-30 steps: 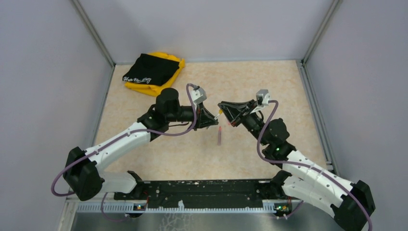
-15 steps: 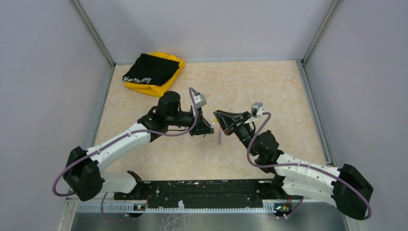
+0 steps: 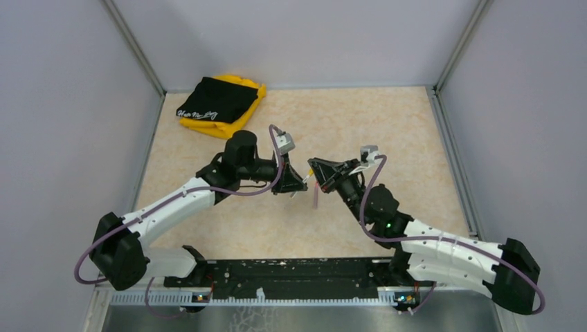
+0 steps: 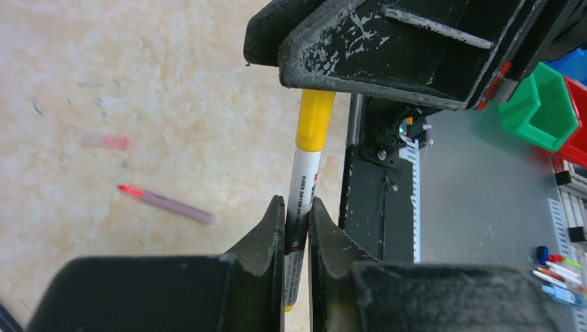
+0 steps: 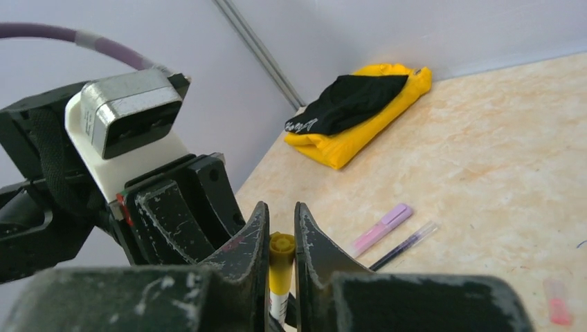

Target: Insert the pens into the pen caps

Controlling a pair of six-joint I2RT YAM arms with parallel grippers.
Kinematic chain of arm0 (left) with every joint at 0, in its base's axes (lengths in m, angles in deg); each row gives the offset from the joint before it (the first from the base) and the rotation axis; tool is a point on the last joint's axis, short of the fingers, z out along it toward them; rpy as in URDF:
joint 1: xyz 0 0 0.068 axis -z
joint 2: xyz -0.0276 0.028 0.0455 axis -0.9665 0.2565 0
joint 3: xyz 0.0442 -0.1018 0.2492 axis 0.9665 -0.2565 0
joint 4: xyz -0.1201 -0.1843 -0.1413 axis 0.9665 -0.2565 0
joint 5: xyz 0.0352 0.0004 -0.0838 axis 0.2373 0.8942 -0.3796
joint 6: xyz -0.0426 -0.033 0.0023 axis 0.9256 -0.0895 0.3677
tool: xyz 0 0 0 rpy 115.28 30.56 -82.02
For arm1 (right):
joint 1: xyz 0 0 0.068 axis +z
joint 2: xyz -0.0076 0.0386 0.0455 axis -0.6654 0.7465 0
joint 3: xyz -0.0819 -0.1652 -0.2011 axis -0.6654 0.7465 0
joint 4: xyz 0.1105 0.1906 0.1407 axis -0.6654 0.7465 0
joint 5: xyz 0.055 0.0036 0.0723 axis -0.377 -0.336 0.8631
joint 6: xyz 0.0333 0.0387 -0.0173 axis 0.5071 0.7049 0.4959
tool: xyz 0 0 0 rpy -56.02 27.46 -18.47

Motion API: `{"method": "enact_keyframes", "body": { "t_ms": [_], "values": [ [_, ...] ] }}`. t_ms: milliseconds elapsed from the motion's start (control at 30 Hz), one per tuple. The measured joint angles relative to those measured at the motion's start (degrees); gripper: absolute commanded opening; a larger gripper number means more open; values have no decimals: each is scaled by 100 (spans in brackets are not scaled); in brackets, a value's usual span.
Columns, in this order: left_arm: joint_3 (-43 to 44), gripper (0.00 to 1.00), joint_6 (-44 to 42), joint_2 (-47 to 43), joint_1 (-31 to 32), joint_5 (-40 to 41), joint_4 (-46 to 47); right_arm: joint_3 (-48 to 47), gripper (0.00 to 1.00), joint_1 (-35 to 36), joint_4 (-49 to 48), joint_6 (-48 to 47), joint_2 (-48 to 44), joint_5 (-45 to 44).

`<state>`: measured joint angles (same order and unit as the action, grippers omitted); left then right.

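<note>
My left gripper will next tilt down and lower the white pen, then let it go on the clear tabletop below it beside the black pen (image 5: 405,245), because the white pen's cap is on.
My left gripper (image 4: 296,207) is shut on the white pen (image 4: 302,187), which points away from the wrist. The orange-yellow cap (image 4: 314,121) sits over the pen's far end. My right gripper (image 5: 280,214) is shut on that cap (image 5: 281,259), facing the left gripper (image 5: 180,214) tip to tip. In the top view the two grippers (image 3: 299,183) (image 3: 317,169) meet above mid-table. A pinkish-red pen (image 4: 166,203) and a pink cap (image 4: 105,141) lie on the table. The right wrist view shows a pink stick with a lilac cap end (image 5: 379,229), a black pen (image 5: 405,245) and the pink cap (image 5: 556,292).
A folded black and yellow cloth (image 3: 220,102) lies at the back left corner. Grey walls enclose the table on three sides. A black rail (image 3: 297,270) runs along the near edge between the arm bases.
The right arm has folded lower and its gripper has shifted slightly left toward the left gripper. The left gripper moved little. Pen and cap stay held between them.
</note>
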<state>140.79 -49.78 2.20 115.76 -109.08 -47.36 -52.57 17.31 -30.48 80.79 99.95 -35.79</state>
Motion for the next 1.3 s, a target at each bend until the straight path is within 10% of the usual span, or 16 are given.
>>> {"method": "enact_keyframes", "body": {
  "t_ms": [367,733,1300],
  "values": [
    [1095,0,-352,118,-227,999,715,-1425,47,-184,3185,-588,-881,-48],
    [885,0,-212,1012,-214,2817,-855,-1025,49,-184,4907,216,-1360,-1401],
    [1001,7,413,2715,-212,3976,-2334,-575,49,-184,5829,1303,-203,-791]
  ]
}}
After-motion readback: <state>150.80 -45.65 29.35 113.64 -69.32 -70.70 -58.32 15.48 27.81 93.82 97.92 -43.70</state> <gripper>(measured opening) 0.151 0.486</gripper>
